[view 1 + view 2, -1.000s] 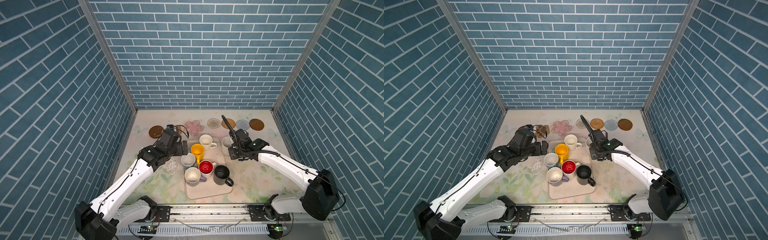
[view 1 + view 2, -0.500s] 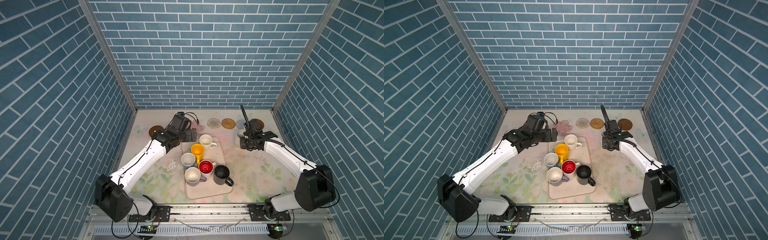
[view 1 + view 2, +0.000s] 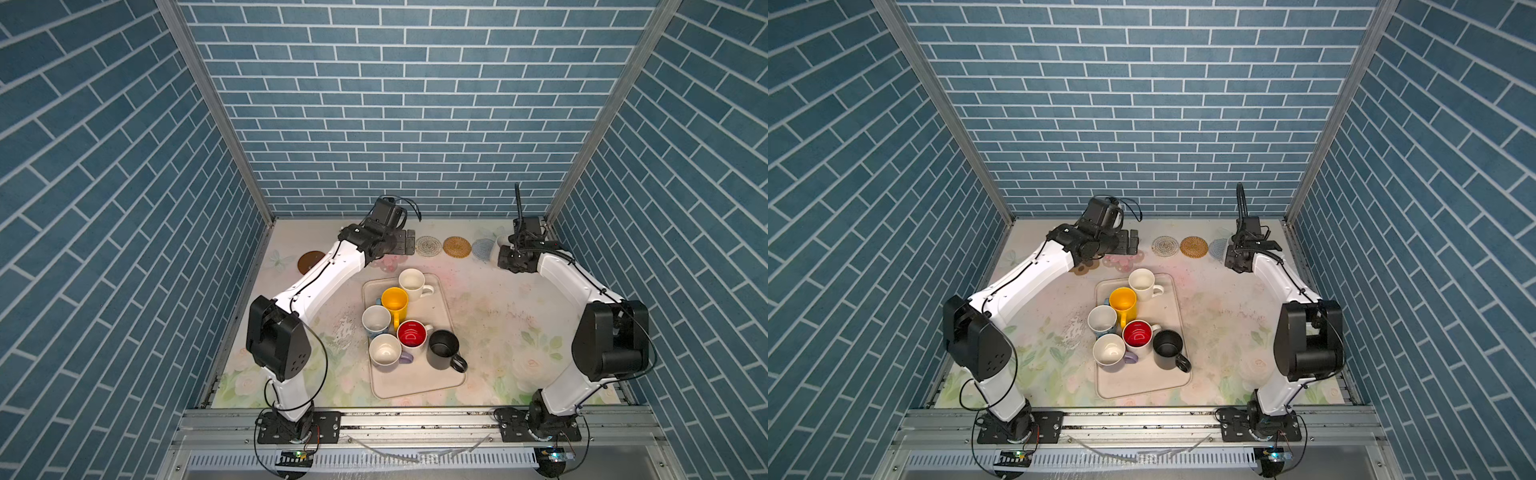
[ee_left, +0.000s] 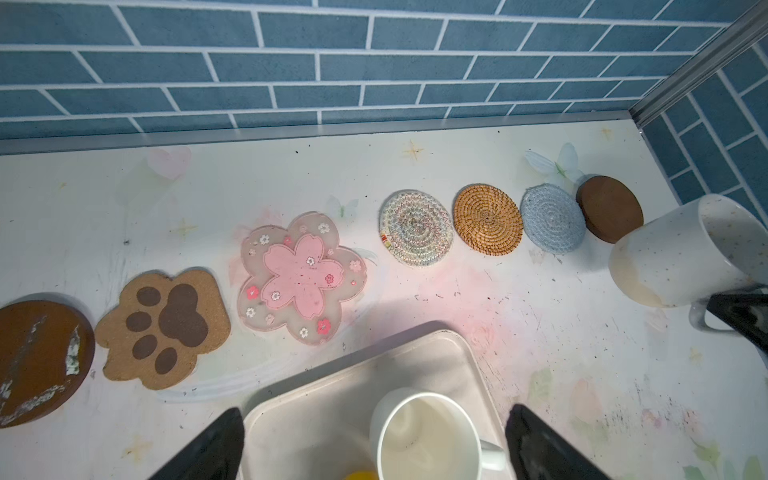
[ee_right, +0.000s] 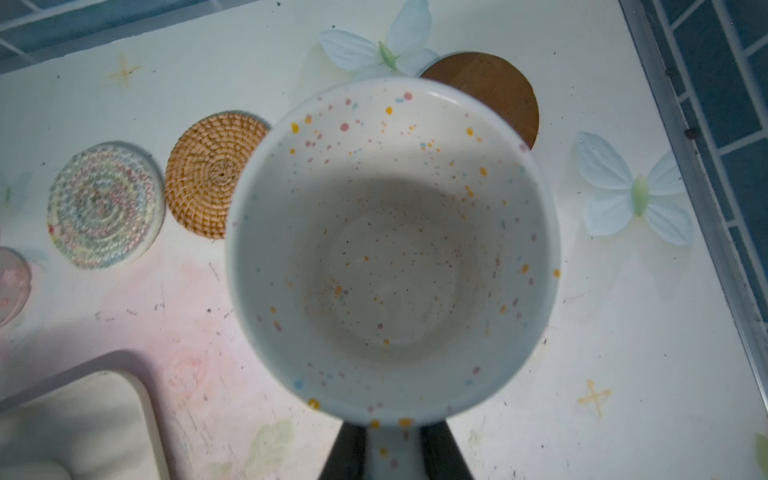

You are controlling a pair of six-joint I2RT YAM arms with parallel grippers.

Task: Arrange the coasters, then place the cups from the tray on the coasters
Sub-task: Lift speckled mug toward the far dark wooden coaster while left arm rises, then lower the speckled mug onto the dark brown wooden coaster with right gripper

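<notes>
I will next carry my right gripper's cup outward, lower it and release it on the bare brown disc by the side [image 5: 494,92], outward and below.
Seven coasters line the back: brown disc [image 4: 39,361], paw [image 4: 164,328], pink flower [image 4: 301,278], patterned round [image 4: 415,226], rattan [image 4: 487,219], pale blue [image 4: 552,218], brown disc [image 4: 609,212]. My right gripper [image 5: 390,453] is shut on the handle of a speckled cream cup [image 5: 390,249], held upright above the pale blue coaster and beside the right-hand brown disc [image 5: 490,83]. My left gripper [image 4: 374,449] hangs open over the tray's [image 3: 440,374] far end, above a cream cup [image 3: 411,282]. Yellow [image 3: 395,301], light blue [image 3: 376,322], red-inside [image 3: 411,334], black [image 3: 444,349] and lavender [image 3: 386,351] cups stand there too.
The back wall [image 3: 395,145] runs close behind the coaster row. The right side wall and its metal post [image 4: 698,62] stand just past the last brown disc. Flowered tablecloth [image 3: 511,316] lies bare to the right of the tray.
The right gripper carried the speckled cup from the tray's far end to the back right, over the coasters. The left gripper swung from left of the tray to the back middle.
</notes>
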